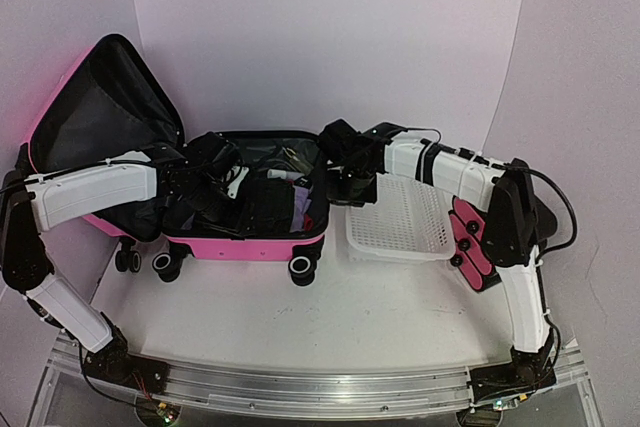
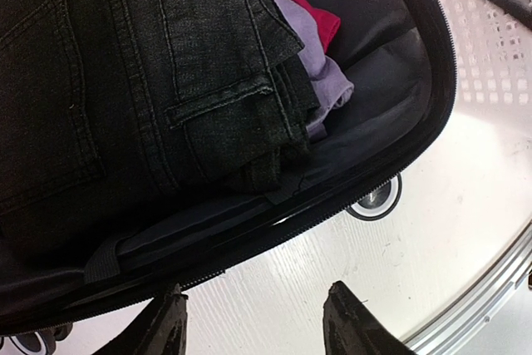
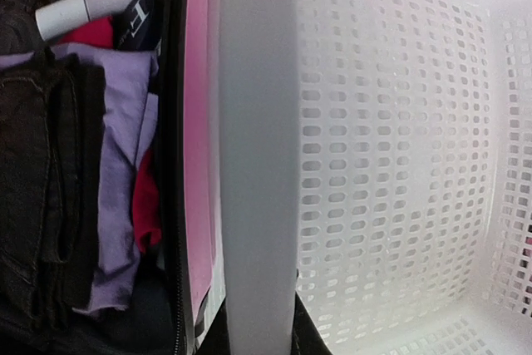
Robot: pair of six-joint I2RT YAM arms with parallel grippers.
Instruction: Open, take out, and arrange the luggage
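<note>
I need to pull the basket's rim in my right gripper back next, toward the clear table in front of the basket's near edge, beside the luggage (image 1: 250,245), and let go of it.
The pink luggage (image 1: 250,245) lies open on the table, its black-lined lid (image 1: 100,117) tilted up at the left. Folded dark jeans (image 2: 125,81), a purple garment (image 2: 312,64) and a red one (image 2: 320,18) lie inside it, with a white tube (image 3: 91,6) at the far end. My left gripper (image 2: 253,293) hangs open over the case's near zip edge (image 2: 332,197), holding nothing. My right gripper (image 3: 258,322) is shut on the rim (image 3: 258,164) of the white mesh basket, right beside the luggage's pink side wall (image 3: 198,122).
The white basket (image 1: 400,222) stands against the right end of the case. A pink and black object (image 1: 468,242) sits by the right arm. The case's wheels (image 1: 300,267) face the near table edge. A metal rail (image 1: 300,392) runs along the front.
</note>
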